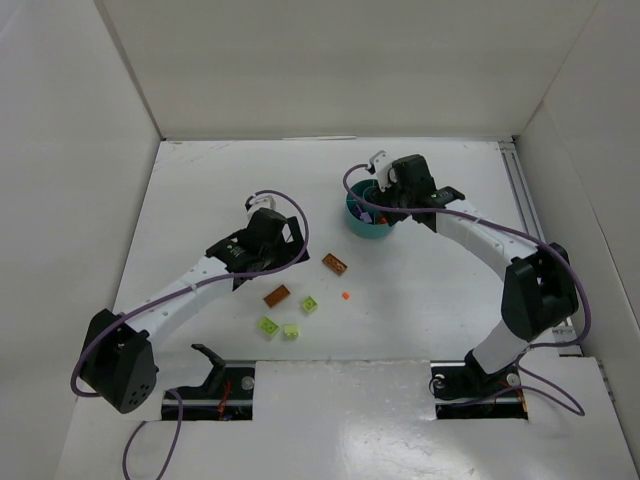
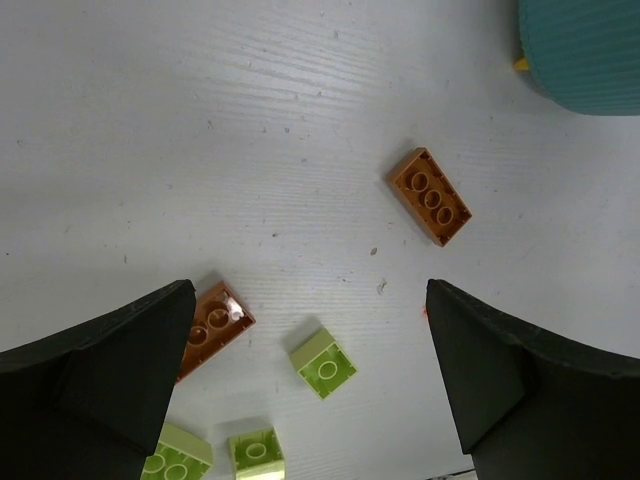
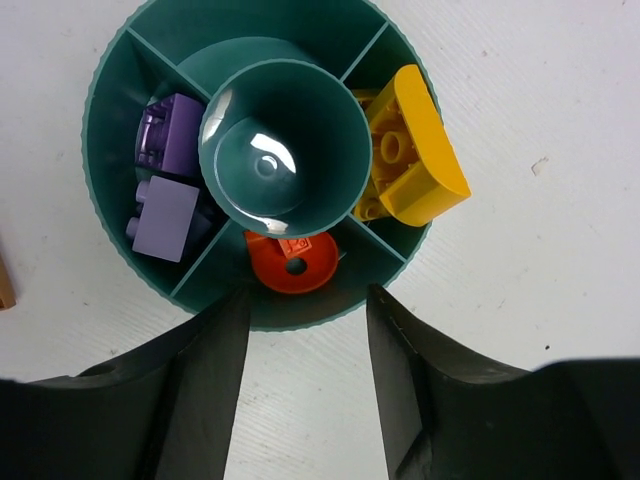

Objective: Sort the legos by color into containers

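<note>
My right gripper rises from the rim of the dish next, then moves back toward the lime green bricks and lowers, to get over the tiny orange-red bit (image 1: 345, 295).
The round teal dish (image 1: 368, 222) (image 3: 108, 95) has lilac bricks (image 3: 163, 214) in its left compartment and yellow bricks (image 3: 415, 150) in its right one. A round orange-red piece (image 3: 295, 263) lies in the near one. My right gripper (image 3: 307, 295) (image 1: 378, 205) hangs open just above that near rim, with nothing between its fingers. On the table lie two brown bricks (image 2: 431, 196) (image 2: 212, 325), three lime green ones (image 2: 323, 362) (image 2: 256, 452) (image 2: 175, 455) and a tiny orange-red bit (image 1: 345, 295). My left gripper (image 2: 308, 300) (image 1: 300, 243) hovers wide open above them, empty.
White walls enclose the table on the left, back and right. A metal rail (image 1: 520, 200) runs along the right side. A black fixture (image 1: 210, 360) stands at the near edge by the left arm's base. The dish's outer wall (image 2: 585, 50) shows at the left wrist view's top right.
</note>
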Motion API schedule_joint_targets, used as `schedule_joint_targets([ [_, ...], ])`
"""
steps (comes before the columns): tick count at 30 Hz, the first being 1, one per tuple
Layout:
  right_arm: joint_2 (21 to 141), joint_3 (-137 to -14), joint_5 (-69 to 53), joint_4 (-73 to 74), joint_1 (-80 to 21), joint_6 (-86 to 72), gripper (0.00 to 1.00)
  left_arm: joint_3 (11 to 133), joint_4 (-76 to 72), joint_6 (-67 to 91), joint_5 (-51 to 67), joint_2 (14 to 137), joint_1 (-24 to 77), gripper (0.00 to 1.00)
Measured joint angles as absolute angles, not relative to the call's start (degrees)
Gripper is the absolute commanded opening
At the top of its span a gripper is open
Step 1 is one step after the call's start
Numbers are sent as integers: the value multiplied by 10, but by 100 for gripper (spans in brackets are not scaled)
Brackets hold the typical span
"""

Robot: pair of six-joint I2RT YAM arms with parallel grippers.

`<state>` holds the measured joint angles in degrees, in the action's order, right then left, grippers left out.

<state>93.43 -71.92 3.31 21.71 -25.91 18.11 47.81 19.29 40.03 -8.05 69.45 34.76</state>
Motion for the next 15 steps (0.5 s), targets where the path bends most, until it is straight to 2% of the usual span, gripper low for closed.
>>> schedule_joint_targets([
  [8,927,-717,21,208,-260,183,57,478,196,400,-84,686,348,99],
  [15,851,-674,15,201,-280,187,60,477,196,401,-86,667,348,99],
])
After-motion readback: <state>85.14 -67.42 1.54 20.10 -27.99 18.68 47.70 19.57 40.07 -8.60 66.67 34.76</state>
